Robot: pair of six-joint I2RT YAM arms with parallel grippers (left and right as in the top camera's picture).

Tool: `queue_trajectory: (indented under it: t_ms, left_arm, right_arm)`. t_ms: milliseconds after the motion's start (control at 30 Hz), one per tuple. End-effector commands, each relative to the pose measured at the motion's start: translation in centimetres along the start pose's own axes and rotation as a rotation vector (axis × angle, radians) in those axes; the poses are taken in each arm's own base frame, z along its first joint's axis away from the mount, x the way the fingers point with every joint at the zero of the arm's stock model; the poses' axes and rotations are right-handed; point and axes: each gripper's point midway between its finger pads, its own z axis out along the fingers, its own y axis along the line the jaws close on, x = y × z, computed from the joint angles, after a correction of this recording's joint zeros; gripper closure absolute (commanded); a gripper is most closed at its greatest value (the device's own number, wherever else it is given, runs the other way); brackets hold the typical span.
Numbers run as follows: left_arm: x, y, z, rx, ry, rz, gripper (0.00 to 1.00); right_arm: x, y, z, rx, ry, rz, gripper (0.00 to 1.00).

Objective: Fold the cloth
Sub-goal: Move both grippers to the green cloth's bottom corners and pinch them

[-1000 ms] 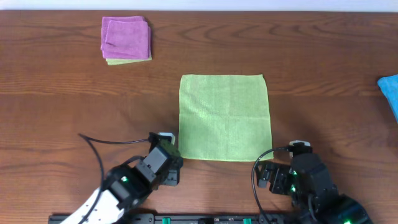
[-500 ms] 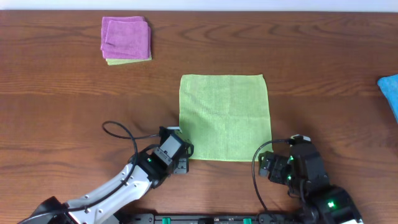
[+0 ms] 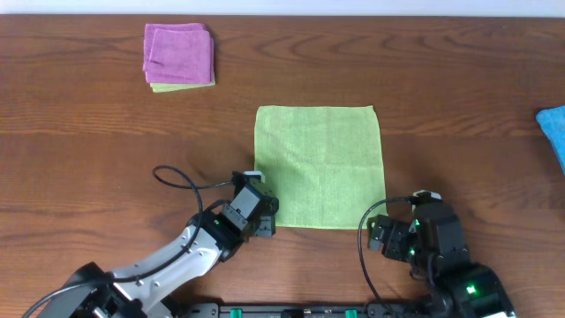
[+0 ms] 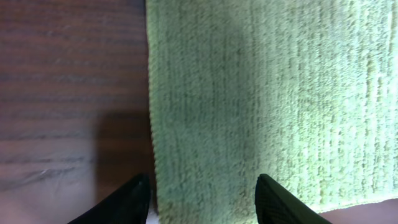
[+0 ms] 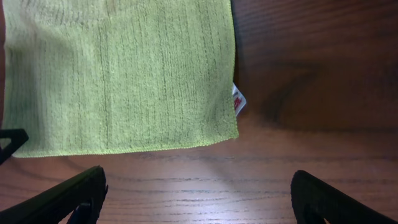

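I will next lower my right gripper outward, with a slight turn, onto the cloth's hem at the cloth's near corner with the white tag, because that corner is ahead of my open fingers.
The lime-green cloth lies flat and unfolded in the middle of the wooden table. My left gripper is at its near-left corner. In the left wrist view that gripper is open and straddles the cloth along its left edge, with one finger over wood and the other over fabric. My right gripper sits just short of the near-right corner. It is wide open over bare wood, and the cloth with its small white tag lies ahead of the fingers.
A folded purple cloth rests on another green one at the far left. A bright blue cloth shows at the right edge. Black cables loop beside both arms near the front edge.
My left arm has reached forward and to the right, bringing its gripper from beside the cloth onto the near-left corner. The right gripper has shifted slightly nearer the near-right corner.
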Motion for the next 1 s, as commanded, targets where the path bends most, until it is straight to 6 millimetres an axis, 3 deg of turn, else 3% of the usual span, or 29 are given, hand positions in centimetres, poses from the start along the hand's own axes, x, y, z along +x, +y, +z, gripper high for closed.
queue_trajectory:
  t_ms: [0,133,233,467,600,733,967]
  left_arm:
    - [1.0,0.3,0.8,-0.001,0.044,0.007,0.44]
    - [0.6,-0.4,0.9,0.029,0.032,-0.028,0.44]
    - [0.6,-0.6,0.9,0.038,0.035,-0.040,0.44]
    - [0.5,-0.9,0.8,0.055,0.036,-0.064,0.45]
    - [0.7,-0.9,0.8,0.052,0.041,-0.071,0.46]
    - [0.8,-0.7,0.8,0.047,0.046,-0.074,0.46]
    - [0.8,-0.7,0.8,0.047,0.045,-0.082,0.46]
  right_arm:
    - [-0.3,0.0,-0.2,-0.003,-0.010,-0.009,0.05]
    - [-0.3,0.0,-0.2,-0.002,-0.010,-0.009,0.05]
    - [-0.4,-0.3,-0.2,0.014,-0.017,-0.008,0.14]
    - [-0.1,-2.3,0.7,0.105,-0.035,-0.008,0.13]
    - [1.3,-3.1,1.8,0.122,-0.005,0.074,0.28]
    - [0.8,-3.2,1.8,0.130,-0.035,0.179,0.40]
    - [-0.1,-2.9,3.4,0.091,-0.099,0.238,0.37]
